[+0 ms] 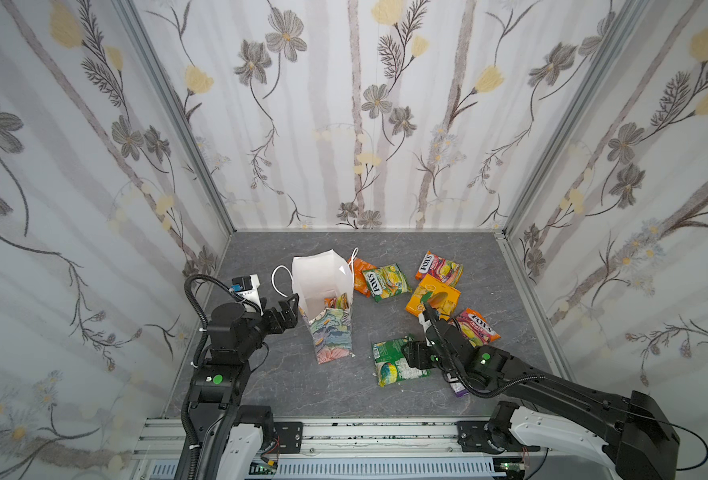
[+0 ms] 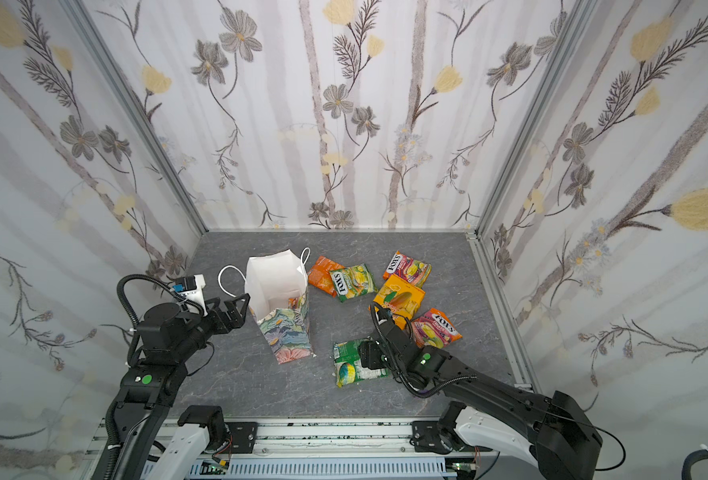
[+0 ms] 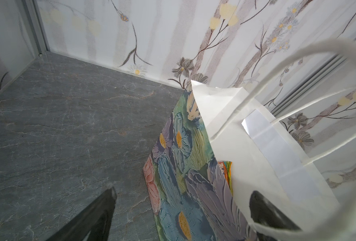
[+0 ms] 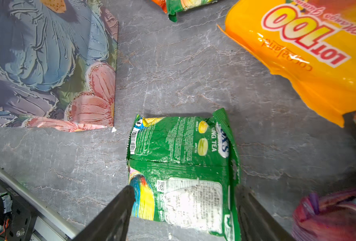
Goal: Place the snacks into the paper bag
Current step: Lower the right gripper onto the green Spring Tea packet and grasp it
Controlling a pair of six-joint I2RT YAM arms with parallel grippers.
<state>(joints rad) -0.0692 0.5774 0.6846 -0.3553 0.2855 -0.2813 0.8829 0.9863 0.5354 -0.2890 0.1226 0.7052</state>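
Observation:
The green packet's edge [image 4: 234, 172] opposite the paper bag is folded up. My right gripper will next move down and away from the paper bag to pinch it.
The paper bag [image 1: 329, 332] [image 2: 290, 336] stands open left of centre, floral outside and white inside, with a packet [image 1: 337, 301] showing in it. My left gripper [image 1: 287, 309] [image 3: 183, 194] is open and is just left of the bag, both fingers outside. A green packet [image 1: 393, 361] [image 4: 181, 150] lies flat on the floor. My right gripper [image 1: 416, 355] [image 4: 185, 196] is open just above it, a finger at each side edge. Further snacks lie at the right: an orange-yellow packet [image 1: 433, 297] [image 4: 319, 52], a pink packet [image 1: 474, 326], a yellow-green packet [image 1: 385, 284] and an orange packet [image 1: 360, 274].
Another orange and pink packet [image 1: 439, 268] lies farther back, and a purple packet [image 1: 458, 390] [image 4: 329, 215] peeks from under my right arm. The bag's white cord handle [image 1: 279, 278] hangs on its left. Flowered walls enclose the grey floor; a metal rail [image 1: 344, 436] runs along the front.

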